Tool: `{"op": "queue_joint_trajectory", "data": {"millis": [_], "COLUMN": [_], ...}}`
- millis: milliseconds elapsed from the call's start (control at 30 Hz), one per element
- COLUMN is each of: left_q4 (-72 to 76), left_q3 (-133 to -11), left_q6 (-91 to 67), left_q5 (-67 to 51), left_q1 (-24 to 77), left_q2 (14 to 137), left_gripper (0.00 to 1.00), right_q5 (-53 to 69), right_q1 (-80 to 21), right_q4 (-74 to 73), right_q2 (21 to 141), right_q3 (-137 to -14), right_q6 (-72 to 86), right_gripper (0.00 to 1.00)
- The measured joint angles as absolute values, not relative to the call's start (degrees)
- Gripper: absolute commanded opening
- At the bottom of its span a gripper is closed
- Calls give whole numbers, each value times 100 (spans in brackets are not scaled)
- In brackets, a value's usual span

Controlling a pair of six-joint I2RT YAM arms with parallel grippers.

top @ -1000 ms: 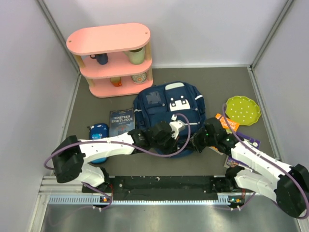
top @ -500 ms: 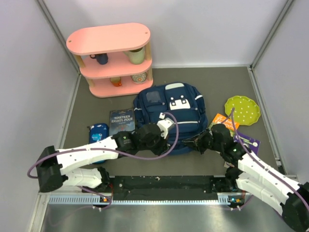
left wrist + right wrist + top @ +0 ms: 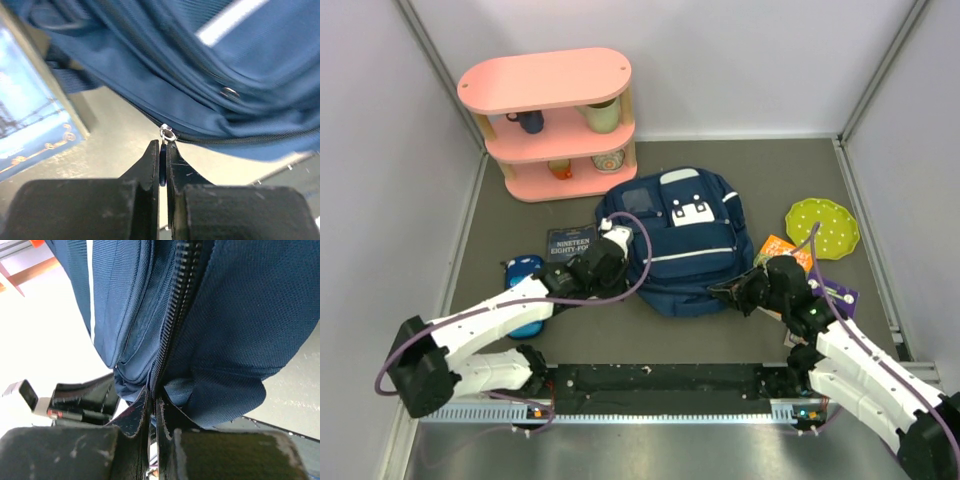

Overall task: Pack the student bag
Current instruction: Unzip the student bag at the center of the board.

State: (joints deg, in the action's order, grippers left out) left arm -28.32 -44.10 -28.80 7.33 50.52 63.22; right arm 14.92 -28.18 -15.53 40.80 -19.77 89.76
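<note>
The left gripper moves outward along the bag's edge toward the blue book next, then lets go of the pull, as the zipper line continues past the slider.
The navy student bag lies flat mid-table, white patches up. My left gripper is at its left edge, shut on the dark zipper pull, whose silver slider sits on the zipper line. My right gripper is at the bag's lower right corner, shut on the bag's fabric edge beside the zipper teeth. The bag fills the upper part of the left wrist view and most of the right wrist view.
A blue book and a small bright-blue pencil case lie left of the bag. A pink shelf with cups stands at the back left. A green dotted plate and orange and purple booklets lie right.
My left gripper has moved left along the bag's near edge to its left side, drawing the zipper pull with it. My right gripper stayed at the lower right corner.
</note>
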Motion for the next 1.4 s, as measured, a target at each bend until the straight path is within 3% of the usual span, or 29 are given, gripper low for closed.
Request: {"op": "queue_joint_trajectory", "data": {"millis": [267, 333, 367, 400, 500, 633, 700, 767, 867, 1067, 1167, 1200, 1400], "left_q4": [-2888, -2895, -2895, -2891, -2845, -2829, -2832, -2845, -2877, -3024, -3083, -3098, -3148], "left_q3": [-4801, -4906, -4950, -4978, -5017, -5157, -5290, -5470, -5605, -5610, -5610, -5610, -5594], "left_q6": [-2799, -2729, -2685, -2644, -2521, -2462, -2440, -2408, -2412, -2418, -2418, -2418, -2418], "left_q5": [829, 797, 775, 753, 751, 801, 823, 847, 899, 998, 996, 996, 941], "left_q1": [3992, 3935, 3924, 3918, 3865, 3798, 3780, 3765, 3758, 3754, 3754, 3754, 3754], "left_q2": [7185, 7269, 7288, 7290, 7286, 7216, 7177, 7124, 6969, 6532, 6445, 6434, 6370], "left_gripper": [0, 15, 36, 47, 71, 82, 94, 99, 99, 99, 99, 99, 99], "right_q5": [1446, 1457, 1455, 1420, 1155, 633, 377, 183, -40, 193, 554, 611, 587], "right_q1": [-2786, -2786, -2794, -2812, -3009, -3535, -3874, -4185, -4550, -4709, -4711, -4711, -4716], "right_q4": [-1761, -1782, -1782, -1796, -1848, -1789, -1649, -1564, -1518, -1365, -1411, -1439, -1839], "right_q2": [4032, 4062, 4075, 4077, 4069, 4154, 4383, 4698, 5225, 6055, 6307, 6318, 5763], "right_q3": [-2123, -2152, -2154, -2154, -2154, -2147, -2152, -2200, -2443, -3083, -3522, -3662, -4261], "right_q6": [8569, 8499, 8475, 8460, 8482, 8700, 8858, 8978, 9111, 8746, 8138, 7977, 6742], "right_gripper": [0, 0, 0, 0, 0, 0, 0, 2, 21, 37, 59, 79, 98]}}
